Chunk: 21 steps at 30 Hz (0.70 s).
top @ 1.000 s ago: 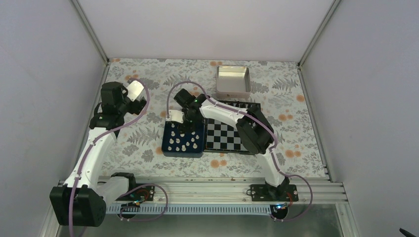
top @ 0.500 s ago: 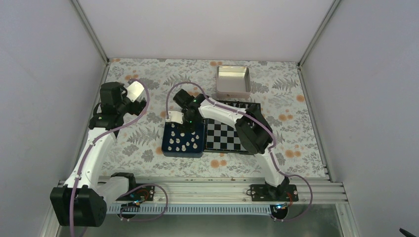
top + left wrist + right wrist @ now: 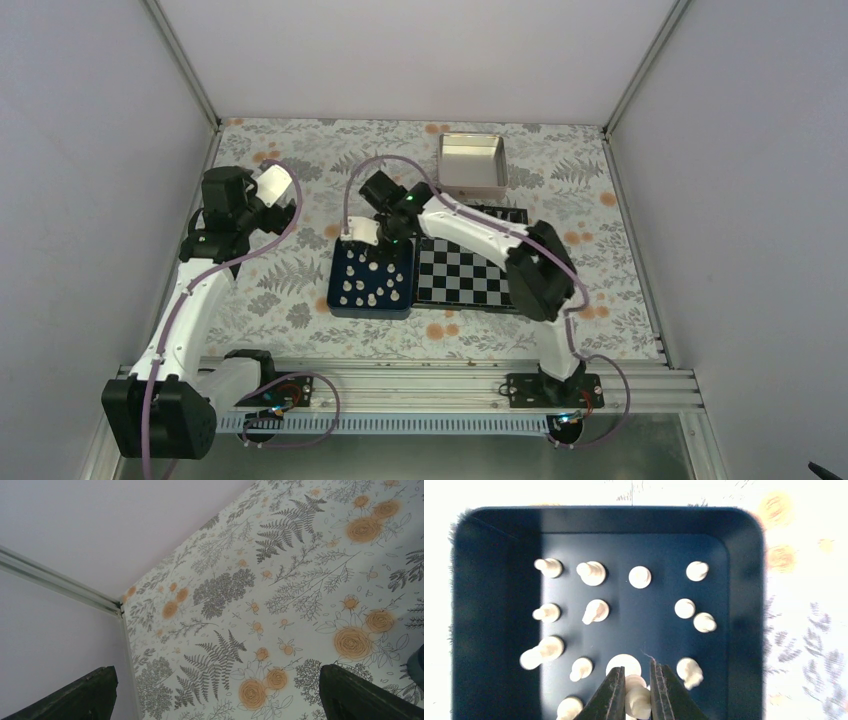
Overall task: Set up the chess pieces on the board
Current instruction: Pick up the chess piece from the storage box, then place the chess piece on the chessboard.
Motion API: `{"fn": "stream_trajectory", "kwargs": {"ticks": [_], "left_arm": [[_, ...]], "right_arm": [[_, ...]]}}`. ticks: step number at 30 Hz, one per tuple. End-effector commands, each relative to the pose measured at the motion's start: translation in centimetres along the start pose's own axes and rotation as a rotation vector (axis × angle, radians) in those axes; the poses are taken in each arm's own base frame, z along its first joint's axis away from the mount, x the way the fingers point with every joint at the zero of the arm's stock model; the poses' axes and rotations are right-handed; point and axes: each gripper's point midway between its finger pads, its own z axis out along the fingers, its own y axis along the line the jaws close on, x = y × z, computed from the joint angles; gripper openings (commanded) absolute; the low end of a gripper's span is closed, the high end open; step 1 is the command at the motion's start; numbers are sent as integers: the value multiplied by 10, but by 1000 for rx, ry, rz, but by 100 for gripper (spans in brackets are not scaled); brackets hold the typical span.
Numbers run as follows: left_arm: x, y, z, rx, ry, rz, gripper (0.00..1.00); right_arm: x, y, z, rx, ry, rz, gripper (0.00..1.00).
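My right gripper holds the white piece and will next go across, back and down to release it on the board's empty near row [image 3: 481, 297], to the gripper's right in the top view.
Several white chess pieces [image 3: 594, 612] stand upright in the dark blue tray [image 3: 744, 605], also seen in the top view [image 3: 340, 300]. My right gripper [image 3: 637, 677] hangs over the tray's far part [image 3: 385, 238], shut on a white piece [image 3: 636, 697] held between its fingers [image 3: 611, 695]. The chequered board [image 3: 460, 275] lies right of the tray, with small black pieces along its far edge [image 3: 500, 213]. My left gripper [image 3: 217, 690] is open and empty over the flowered cloth at the far left [image 3: 262, 200].
A silver metal tin [image 3: 472, 163] stands behind the board. White walls and metal posts bound the table; a wall corner [image 3: 117, 611] is close to the left gripper. The right arm's links [image 3: 530, 265] reach over the board's right part.
My right gripper has lifted slightly and shifted toward the tray's far edge with a white piece in its fingers; its elbow has swung right. The left arm has not moved.
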Motion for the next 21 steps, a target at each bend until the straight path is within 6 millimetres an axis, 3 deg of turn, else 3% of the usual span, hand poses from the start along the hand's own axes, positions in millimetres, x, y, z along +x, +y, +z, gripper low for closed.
{"fn": "stream_trajectory", "kwargs": {"ticks": [1,6,11,13,17,21], "left_arm": [[-7,4,-2,0,-17,1,100],[-9,15,-1,-47,-14,-29,100],[-11,23,3,-85,-16,-71,100],[-12,26,4,-98,-18,-81,100],[-12,28,6,-106,-17,-97,100],[-11,30,9,-115,-10,-118,100]], "right_arm": [[-11,8,-67,61,-78,-13,4],[36,5,-108,152,-57,55,4],[103,3,-142,243,-54,148,4],[130,5,-146,274,-41,174,4],[176,17,-133,325,23,190,4],[205,29,-114,339,68,189,5]]}}
